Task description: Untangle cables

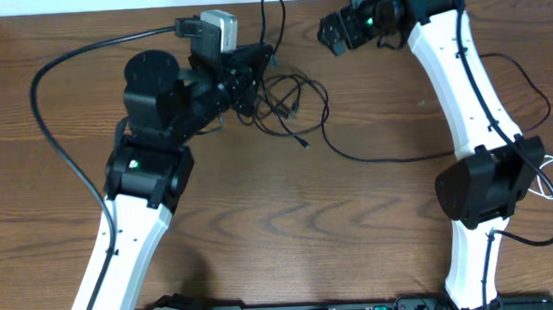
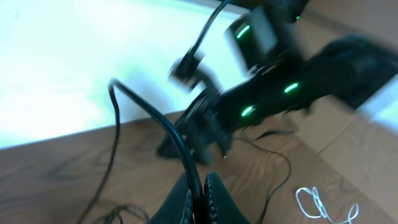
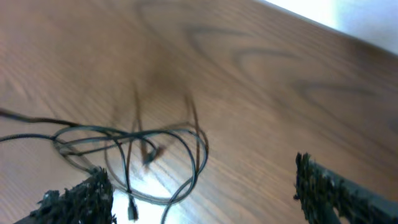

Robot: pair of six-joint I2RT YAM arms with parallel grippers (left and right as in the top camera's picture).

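The looped black cable is next for my right gripper, which moves down and back onto it, toward my shut left gripper, as its loops still lie bunched.
A tangle of thin black cables (image 1: 285, 100) lies on the wooden table at the back centre. One strand trails right across the table (image 1: 389, 158). My left gripper (image 1: 253, 79) sits at the tangle's left edge. In the left wrist view it (image 2: 200, 194) is shut on a black cable (image 2: 163, 122) that rises from between the fingers. My right gripper (image 1: 335, 31) hangs above the table to the right of the tangle. It (image 3: 202, 183) stands wide open over the cable loops (image 3: 140, 149), nothing between its fingers. A thin white cable (image 2: 324, 205) lies apart.
The white cable (image 1: 551, 185) sits by the right arm's base at the table's right edge. Thick black arm cables loop over the back left (image 1: 44, 86) and right (image 1: 526, 79). The right arm (image 2: 280, 93) shows close ahead in the left wrist view.
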